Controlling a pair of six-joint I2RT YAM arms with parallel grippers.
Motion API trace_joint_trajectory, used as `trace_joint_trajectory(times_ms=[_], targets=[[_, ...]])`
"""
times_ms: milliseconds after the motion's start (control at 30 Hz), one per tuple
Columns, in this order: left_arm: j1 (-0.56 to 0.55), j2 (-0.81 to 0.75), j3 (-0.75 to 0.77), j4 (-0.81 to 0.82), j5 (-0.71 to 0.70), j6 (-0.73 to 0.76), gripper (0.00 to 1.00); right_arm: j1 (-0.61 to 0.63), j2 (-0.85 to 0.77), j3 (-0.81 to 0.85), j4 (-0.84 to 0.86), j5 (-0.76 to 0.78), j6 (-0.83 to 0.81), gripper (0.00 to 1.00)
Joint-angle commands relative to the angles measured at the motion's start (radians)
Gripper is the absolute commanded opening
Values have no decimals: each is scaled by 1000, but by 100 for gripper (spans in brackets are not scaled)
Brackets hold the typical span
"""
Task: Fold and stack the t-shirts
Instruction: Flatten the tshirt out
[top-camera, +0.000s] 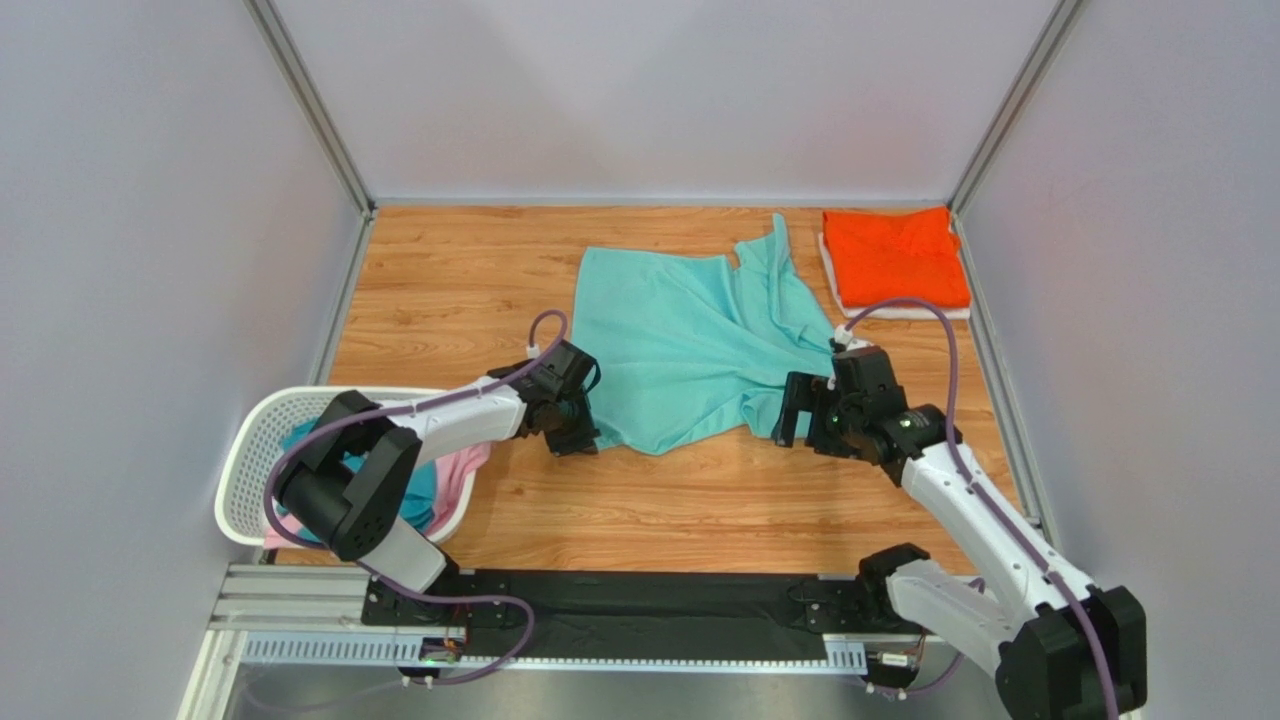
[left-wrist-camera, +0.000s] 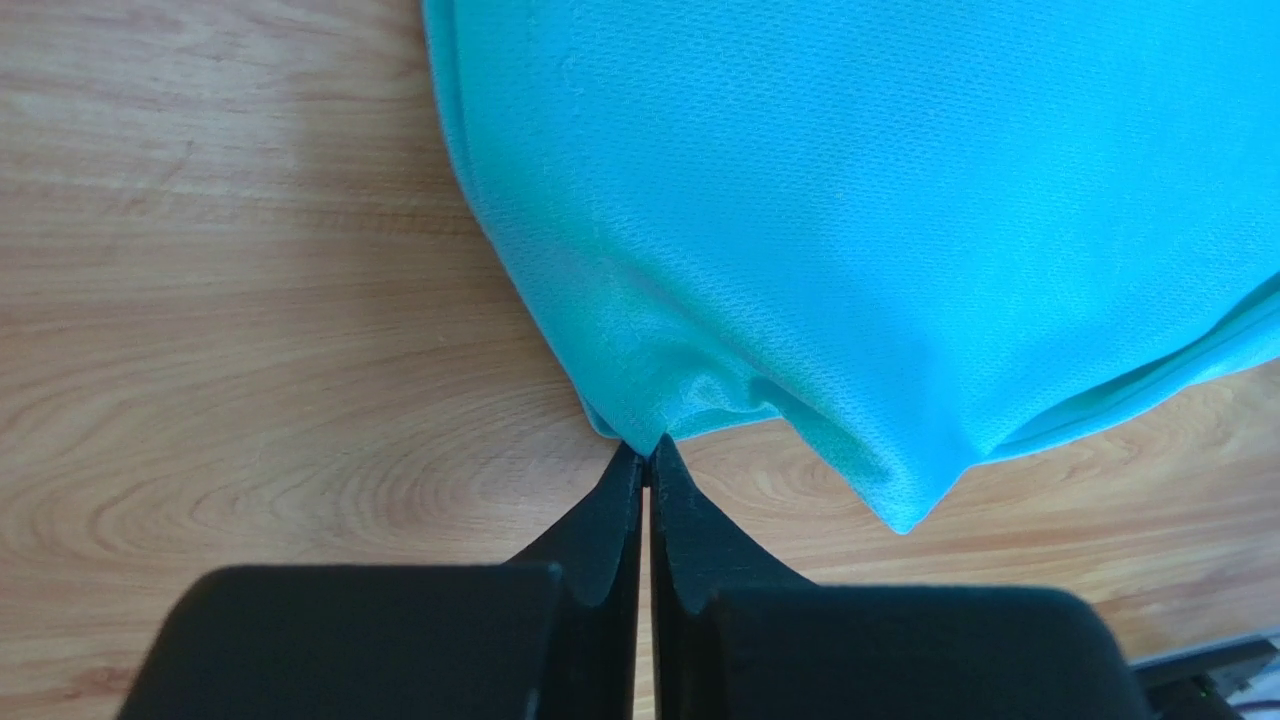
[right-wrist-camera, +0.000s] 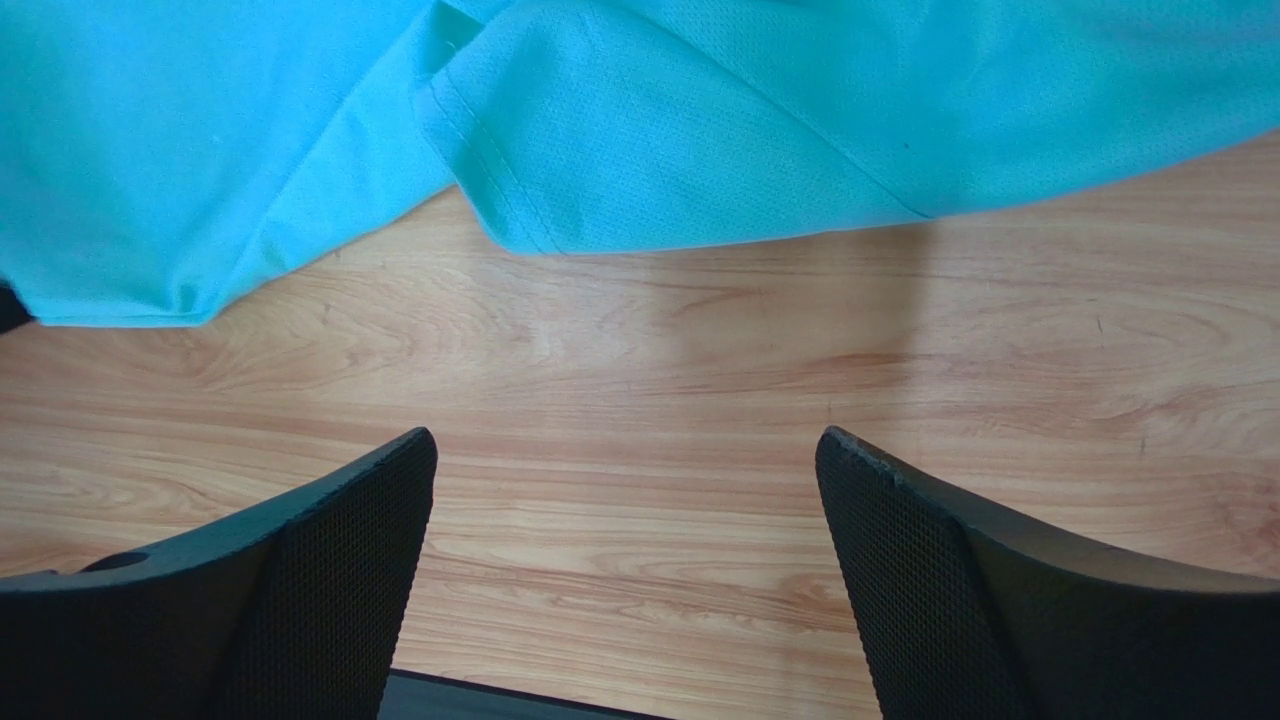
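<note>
I need to move my right gripper outward and down next, then close it on the shirt's near sleeve, because there is bare wood between its fingers.
The mint-teal t-shirt (top-camera: 691, 338) lies spread and rumpled in the middle of the wooden table. My left gripper (top-camera: 579, 425) is shut on its near left hem; in the left wrist view the cloth (left-wrist-camera: 842, 210) bunches into the closed fingertips (left-wrist-camera: 648, 450). My right gripper (top-camera: 796, 413) is open and empty just off the shirt's near right edge; the hem (right-wrist-camera: 631, 165) lies beyond its fingers (right-wrist-camera: 346, 510) over bare wood. A folded orange t-shirt (top-camera: 894, 255) lies at the far right on a white one (top-camera: 831, 288). Darker teal and pink shirts (top-camera: 428, 488) sit in the basket.
The white plastic laundry basket (top-camera: 256, 465) stands at the near left edge, beside my left arm. Grey walls close the table on three sides. A black rail (top-camera: 631, 600) with both arm bases runs along the near edge.
</note>
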Motion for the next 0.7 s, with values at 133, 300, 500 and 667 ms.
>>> trace_joint_trajectory(times_ms=[133, 300, 500, 667], targets=[[5, -13, -39, -46, -69, 13, 0, 206, 198, 67, 53, 241, 52, 94], [14, -111, -88, -74, -109, 6, 0, 305, 409, 164, 110, 368, 90, 87], [22, -160, -111, -81, -120, 12, 0, 303, 655, 262, 163, 405, 102, 72], [28, -171, -106, -87, -127, 18, 0, 305, 680, 259, 123, 463, 130, 42]])
